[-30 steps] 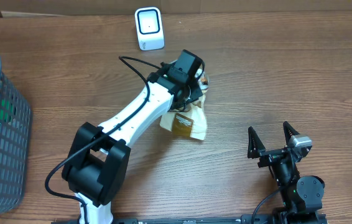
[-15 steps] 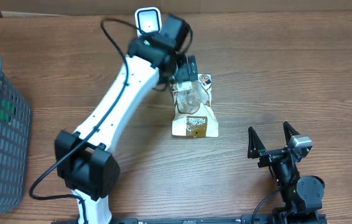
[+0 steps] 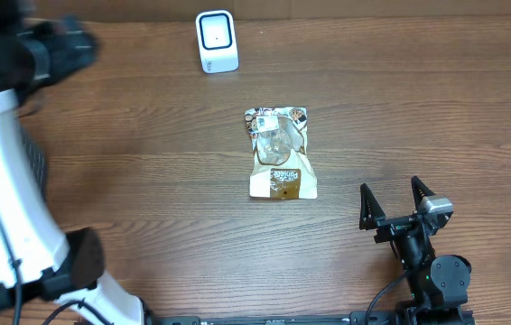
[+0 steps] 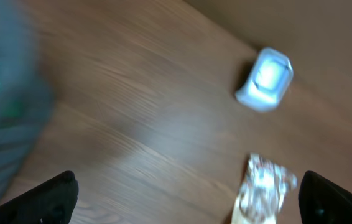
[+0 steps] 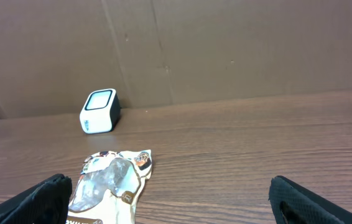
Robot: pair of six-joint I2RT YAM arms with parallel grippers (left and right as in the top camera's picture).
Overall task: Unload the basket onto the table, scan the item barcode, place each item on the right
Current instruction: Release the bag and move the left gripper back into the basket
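The green thing in the mesh basket is below my left gripper and to its left in the wrist view, so I will move the gripper to that side next and lower it onto the thing.
The item, a cream and brown snack pouch (image 3: 280, 152) with a clear window, lies flat on the wood table below the white barcode scanner (image 3: 217, 41). Nothing touches it. My left gripper (image 3: 57, 52) is a blur far off at the top left. Its wrist view is smeared but shows the gripper (image 4: 188, 208) open and empty, with the pouch (image 4: 260, 196) and scanner (image 4: 265, 79) off to the right. My right gripper (image 3: 398, 202) stands open and empty near the front edge, right of the pouch. Its wrist view shows the pouch (image 5: 104, 183) and scanner (image 5: 99, 111) ahead to the left.
A grey mesh basket (image 4: 5, 118) holding something green shows as a blur at the left. A brown cardboard wall (image 5: 226, 50) runs behind the table's far edge. The white left arm (image 3: 3, 208) covers the table's left side.
The left gripper opened and let go of the pouch, which now lies flat below the scanner. The left arm swung away to the far left. The right arm has not moved.
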